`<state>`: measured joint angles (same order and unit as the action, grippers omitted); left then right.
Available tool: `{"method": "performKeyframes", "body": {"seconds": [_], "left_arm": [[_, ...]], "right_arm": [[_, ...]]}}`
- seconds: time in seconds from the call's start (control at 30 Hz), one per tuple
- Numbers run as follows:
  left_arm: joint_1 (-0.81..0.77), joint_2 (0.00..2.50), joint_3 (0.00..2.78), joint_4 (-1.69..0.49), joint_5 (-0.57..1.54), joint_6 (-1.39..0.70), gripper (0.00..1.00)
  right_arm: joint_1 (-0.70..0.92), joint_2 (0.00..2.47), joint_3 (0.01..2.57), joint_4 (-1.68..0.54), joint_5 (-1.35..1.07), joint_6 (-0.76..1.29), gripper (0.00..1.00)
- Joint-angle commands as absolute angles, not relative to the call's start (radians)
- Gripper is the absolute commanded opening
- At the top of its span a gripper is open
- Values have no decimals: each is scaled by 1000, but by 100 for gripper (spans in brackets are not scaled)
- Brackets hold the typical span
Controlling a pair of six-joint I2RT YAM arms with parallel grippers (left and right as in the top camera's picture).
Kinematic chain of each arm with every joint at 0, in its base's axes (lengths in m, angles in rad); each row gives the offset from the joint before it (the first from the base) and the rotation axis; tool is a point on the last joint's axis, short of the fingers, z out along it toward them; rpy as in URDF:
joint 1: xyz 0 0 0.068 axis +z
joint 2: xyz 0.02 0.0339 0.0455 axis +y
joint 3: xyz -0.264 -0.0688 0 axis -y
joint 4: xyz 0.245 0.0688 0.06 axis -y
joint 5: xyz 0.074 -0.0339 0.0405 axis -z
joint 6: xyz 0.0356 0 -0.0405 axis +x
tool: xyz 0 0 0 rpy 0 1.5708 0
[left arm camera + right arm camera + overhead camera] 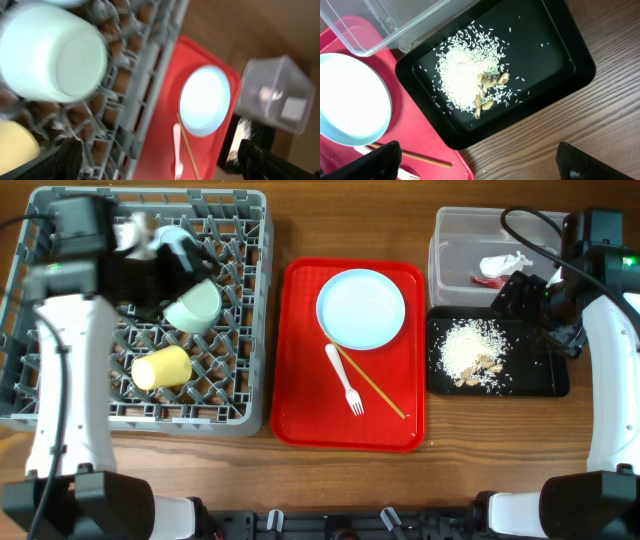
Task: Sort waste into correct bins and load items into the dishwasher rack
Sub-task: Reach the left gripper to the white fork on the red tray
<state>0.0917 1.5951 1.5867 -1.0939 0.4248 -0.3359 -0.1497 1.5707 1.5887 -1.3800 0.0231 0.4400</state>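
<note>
The white fork's neck (346,384) lies clear of the plate (361,308), so the robot's open left gripper will next go to the right in the overhead view, back and down to it.
The grey dishwasher rack (60,395) holds an upturned pale bowl (195,308) (50,50), a second bowl (176,240) partly hidden by my arm, and a yellow cup (162,367) (14,146). My left gripper (160,275) (160,167) hovers open and empty above the rack. The plate (361,308) (205,100) (347,102), white fork (344,378) (176,150) and single chopstick lie on the red tray. My right gripper (522,295) (482,165) is open and empty over the black tray's (545,380) (555,45) back right corner.
The red serving tray (300,410) (435,145) sits mid-table. The clear tub (445,230) (385,25) (277,92) at back right holds a red-and-white wrapper (484,279) and white tissue (503,262). Rice crumbs (470,350) (462,82) lie in the black tray.
</note>
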Motion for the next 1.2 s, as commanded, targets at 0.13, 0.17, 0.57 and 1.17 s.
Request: {"method": "performKeyframes", "body": {"seconds": [0.13,0.17,0.57,1.17], "left_arm": [[-251,1604,1584,-1105,332,-395,100],[-287,1608,1584,-1109,302,-432,100],[-745,1830,1497,-1127,25,-953,100],[-791,2120,1483,-1024,123,-973,80]], "right_arm": [[-149,1556,1609,-1389,6,418,100],[-149,1556,1609,-1389,6,418,100],[-149,1556,1609,-1389,-1,418,100],[-149,1556,1609,-1401,-1,393,99]]}}
